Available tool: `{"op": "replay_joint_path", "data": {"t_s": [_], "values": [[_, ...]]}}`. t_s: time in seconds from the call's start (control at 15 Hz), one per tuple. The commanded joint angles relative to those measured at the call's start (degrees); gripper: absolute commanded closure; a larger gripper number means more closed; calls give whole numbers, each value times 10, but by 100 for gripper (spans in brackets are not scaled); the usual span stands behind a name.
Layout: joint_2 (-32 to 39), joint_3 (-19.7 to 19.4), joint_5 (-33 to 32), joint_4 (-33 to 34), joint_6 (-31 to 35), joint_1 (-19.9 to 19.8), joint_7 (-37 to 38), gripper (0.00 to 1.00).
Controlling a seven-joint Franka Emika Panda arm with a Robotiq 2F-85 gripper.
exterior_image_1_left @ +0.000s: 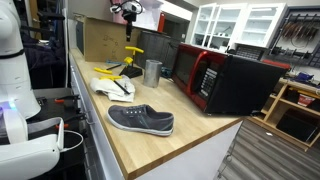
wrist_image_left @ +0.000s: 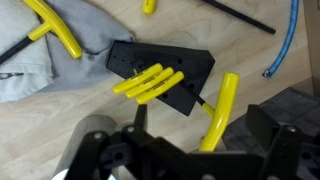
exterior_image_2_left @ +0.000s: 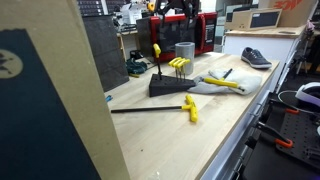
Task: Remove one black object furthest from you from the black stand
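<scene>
The gripper moves down over the fourth yellow handle (exterior_image_2_left: 157, 49) (wrist_image_left: 222, 108) at the stand's end and closes on it next, since the handle stands below its open fingers.
The black stand (wrist_image_left: 190, 62) sits on the wooden counter and shows in both exterior views (exterior_image_2_left: 168, 88) (exterior_image_1_left: 127, 67). Several yellow-handled tools (wrist_image_left: 150, 82) stand close together in it. One more tool with a yellow T-handle (wrist_image_left: 220, 108) stands taller at the stand's end (exterior_image_2_left: 156, 48) (exterior_image_1_left: 133, 50). Its black shaft still reaches the stand. My gripper (wrist_image_left: 200, 124) is open above this handle, one finger on each side and neither touching it. In an exterior view the gripper (exterior_image_1_left: 128, 12) hangs well above the stand.
A loose yellow-handled tool with a long black shaft (exterior_image_2_left: 188, 108) lies in front of the stand. Another tool (wrist_image_left: 55, 30) lies on a grey cloth (exterior_image_2_left: 215, 86). A metal cup (exterior_image_1_left: 152, 72), a red and black microwave (exterior_image_1_left: 225, 80), a grey shoe (exterior_image_1_left: 140, 120) and a blue cable (wrist_image_left: 290, 40) are nearby.
</scene>
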Motion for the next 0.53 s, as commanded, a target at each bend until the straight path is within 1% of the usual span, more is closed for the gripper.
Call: {"op": "replay_joint_path", "data": {"t_s": [0.0,0.27,0.47], "values": [[56,-2,-29,54,11,17,49,0],[99,-7,-62,87,31,35,96,0],[129,-14,-94,109,28,47,135,0]]}}
